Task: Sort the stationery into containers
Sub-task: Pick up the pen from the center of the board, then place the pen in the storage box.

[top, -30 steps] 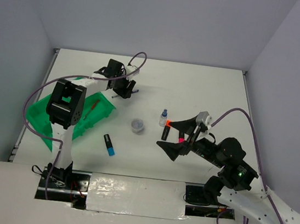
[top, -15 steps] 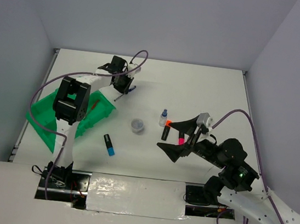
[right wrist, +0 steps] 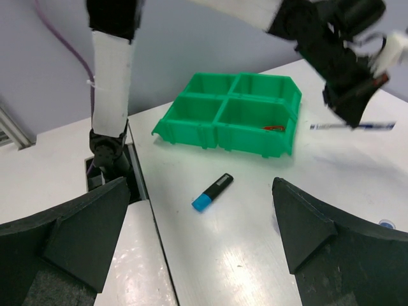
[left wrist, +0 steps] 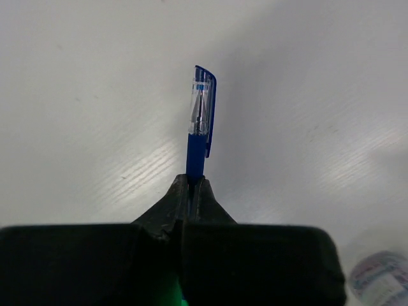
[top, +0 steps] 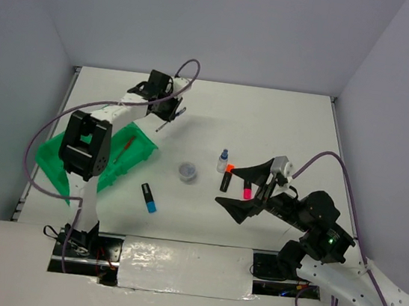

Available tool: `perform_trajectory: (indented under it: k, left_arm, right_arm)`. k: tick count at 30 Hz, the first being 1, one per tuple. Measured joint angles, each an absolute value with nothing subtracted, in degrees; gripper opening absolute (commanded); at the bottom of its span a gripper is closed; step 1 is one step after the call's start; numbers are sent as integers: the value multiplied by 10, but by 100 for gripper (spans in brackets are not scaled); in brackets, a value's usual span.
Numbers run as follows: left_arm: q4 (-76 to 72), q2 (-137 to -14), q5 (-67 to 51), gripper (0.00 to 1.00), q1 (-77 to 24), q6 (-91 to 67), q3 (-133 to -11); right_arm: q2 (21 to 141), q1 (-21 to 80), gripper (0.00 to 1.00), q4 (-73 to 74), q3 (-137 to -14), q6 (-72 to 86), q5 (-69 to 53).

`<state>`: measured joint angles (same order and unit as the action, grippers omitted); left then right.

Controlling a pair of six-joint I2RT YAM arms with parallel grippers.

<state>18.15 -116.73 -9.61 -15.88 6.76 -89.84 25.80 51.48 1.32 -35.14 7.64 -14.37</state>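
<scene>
I will lift my left gripper, move it back over the tray section with the red pen (top: 123,150) and lower beside it.
My left gripper (top: 166,110) is shut on a thin blue pen (left wrist: 199,121) near the far left of the table, and the pen's capped end sticks out past the fingertips (left wrist: 191,185). The green four-compartment tray (top: 86,160) lies just near-left of it, with a red pen (top: 123,150) in one compartment. My right gripper (top: 249,189) hangs open and empty over the orange-ended highlighter (top: 226,178) and the pink-ended highlighter (top: 246,192). A blue-ended highlighter (top: 149,198), a round clear tub (top: 186,170) and a blue-capped bottle (top: 223,158) lie on the table.
The right wrist view shows the tray (right wrist: 236,115), the red pen (right wrist: 275,128), the blue-ended highlighter (right wrist: 213,192) and the left gripper (right wrist: 347,95) with the blue pen (right wrist: 350,125). Grey walls close in the table on three sides. A purple cable loops over the left arm.
The left gripper has shut on the blue pen and shifted a little toward the far side with it. The right arm has barely moved.
</scene>
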Motion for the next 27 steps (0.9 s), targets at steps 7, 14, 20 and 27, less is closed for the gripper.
perform_trajectory:
  k: [7, 14, 20, 27]
  left_arm:
    - [93, -972, -84, 0, -155, 59, -875]
    - [41, -843, 6, 0, -107, 43, -729]
    - [45, -802, 51, 0, -93, 10, -584]
    - [-6, -751, 46, 2, -93, -4, -491]
  right_arm:
    - [256, 515, 100, 13, -351, 76, -144]
    - [244, 515, 100, 6, -347, 76, -144]
    - [239, 515, 100, 5, -341, 76, -147]
    - [218, 515, 100, 4, -335, 75, -148]
